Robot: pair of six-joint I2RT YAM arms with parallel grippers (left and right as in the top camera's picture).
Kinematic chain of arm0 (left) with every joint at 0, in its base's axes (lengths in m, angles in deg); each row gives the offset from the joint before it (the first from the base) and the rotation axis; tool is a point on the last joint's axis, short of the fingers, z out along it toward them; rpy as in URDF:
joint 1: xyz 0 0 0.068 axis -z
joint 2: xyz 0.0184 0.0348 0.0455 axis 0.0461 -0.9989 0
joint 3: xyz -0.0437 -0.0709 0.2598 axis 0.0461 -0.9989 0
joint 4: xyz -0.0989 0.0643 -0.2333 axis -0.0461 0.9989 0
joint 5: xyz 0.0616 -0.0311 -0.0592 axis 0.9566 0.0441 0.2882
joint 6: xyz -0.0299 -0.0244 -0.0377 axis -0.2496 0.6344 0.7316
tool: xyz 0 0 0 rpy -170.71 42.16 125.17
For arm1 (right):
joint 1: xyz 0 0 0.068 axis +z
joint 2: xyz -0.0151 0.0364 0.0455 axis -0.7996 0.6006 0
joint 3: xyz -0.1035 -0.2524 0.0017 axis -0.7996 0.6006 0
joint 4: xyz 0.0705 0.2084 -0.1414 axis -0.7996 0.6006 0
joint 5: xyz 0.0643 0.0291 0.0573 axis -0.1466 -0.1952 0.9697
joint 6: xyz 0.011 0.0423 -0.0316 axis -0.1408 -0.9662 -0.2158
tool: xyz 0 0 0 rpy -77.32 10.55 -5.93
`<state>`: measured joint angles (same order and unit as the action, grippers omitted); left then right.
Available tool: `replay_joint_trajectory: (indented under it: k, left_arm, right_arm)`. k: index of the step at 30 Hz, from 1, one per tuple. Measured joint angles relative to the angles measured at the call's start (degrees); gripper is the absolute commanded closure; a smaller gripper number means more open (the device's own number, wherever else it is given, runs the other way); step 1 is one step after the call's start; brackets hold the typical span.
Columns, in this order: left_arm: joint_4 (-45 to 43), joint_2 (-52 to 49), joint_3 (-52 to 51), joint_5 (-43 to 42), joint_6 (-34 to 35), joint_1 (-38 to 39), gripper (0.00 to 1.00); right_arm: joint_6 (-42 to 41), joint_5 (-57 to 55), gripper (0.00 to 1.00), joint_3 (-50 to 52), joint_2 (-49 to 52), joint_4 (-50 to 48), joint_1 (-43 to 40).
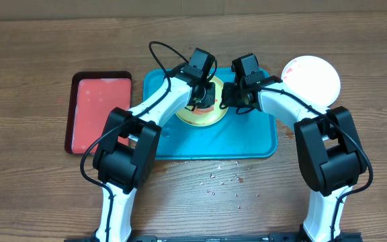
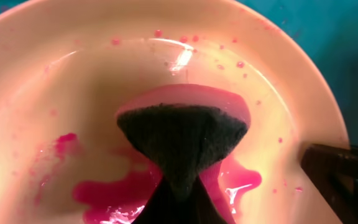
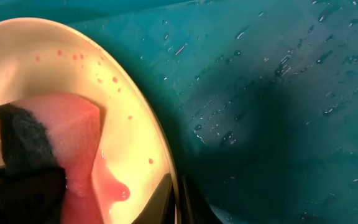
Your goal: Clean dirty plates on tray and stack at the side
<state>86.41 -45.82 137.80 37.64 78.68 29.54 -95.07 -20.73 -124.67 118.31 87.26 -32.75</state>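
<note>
The left gripper lifts off the plate next. It then crosses to the red tray beside the teal one and lowers the sponge (image 3: pixel 48 143) onto the red tray's open bottom.
The yellow-green plate (image 1: pixel 195 118) lies on the teal tray (image 1: pixel 247 141), smeared with red sauce (image 2: pixel 110 193). My left gripper (image 1: pixel 203 99) is shut on a pink sponge with a dark scouring face (image 2: pixel 185 124) and presses it onto the plate (image 2: pixel 73 81). My right gripper (image 1: pixel 236 101) is shut on the plate's right rim (image 3: pixel 178 199), one finger inside and one outside. The sponge (image 3: pixel 48 143) and the plate (image 3: pixel 55 56) also show in the right wrist view. The white plate (image 1: pixel 311 77) lies on the table right of the tray. The light blue plate is out of view.
A smaller dark-rimmed red tray (image 1: pixel 99 111) lies left of the teal tray. Water drops speckle the teal tray floor (image 3: pixel 278 93). Small water drops (image 1: pixel 224 178) are scattered on the wooden table in front of the tray.
</note>
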Motion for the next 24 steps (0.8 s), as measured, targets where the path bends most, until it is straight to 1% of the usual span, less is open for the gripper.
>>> replay_joint_trajectory:
  k: [5, 10, 13, 17, 21, 24]
  left_arm:
    - [1.36, 0.20, 0.13, 3.72, 0.00, -2.19, 0.96]
    - [4.15, 0.52, 0.92, 8.79, -0.33, -6.58, 0.96]
    - [5.11, 1.09, 1.55, 9.14, -0.46, -7.96, 0.96]
    - [7.63, 6.03, 2.29, 12.92, -0.17, -9.51, 0.96]
    - [10.64, 15.78, 3.30, 14.86, 0.68, -13.60, 0.96]
    - [14.64, 20.59, 4.59, 15.32, 0.96, -17.25, 0.96]
  right_arm:
    - [-0.04, 0.11, 0.96, 0.00, 0.00, -0.07, 0.04]
    - [-0.07, 0.35, 0.96, 0.00, 0.00, -0.24, 0.09]
    - [-0.11, 1.03, 0.96, 0.00, 0.02, -0.57, 0.72]
    - [-0.15, 0.98, 0.96, 0.00, 0.02, -0.44, 0.76]
    - [-0.07, 2.86, 0.96, -0.09, 0.02, -0.20, 0.63]
    - [0.57, 3.56, 0.96, -0.66, 0.02, 0.59, 0.70]
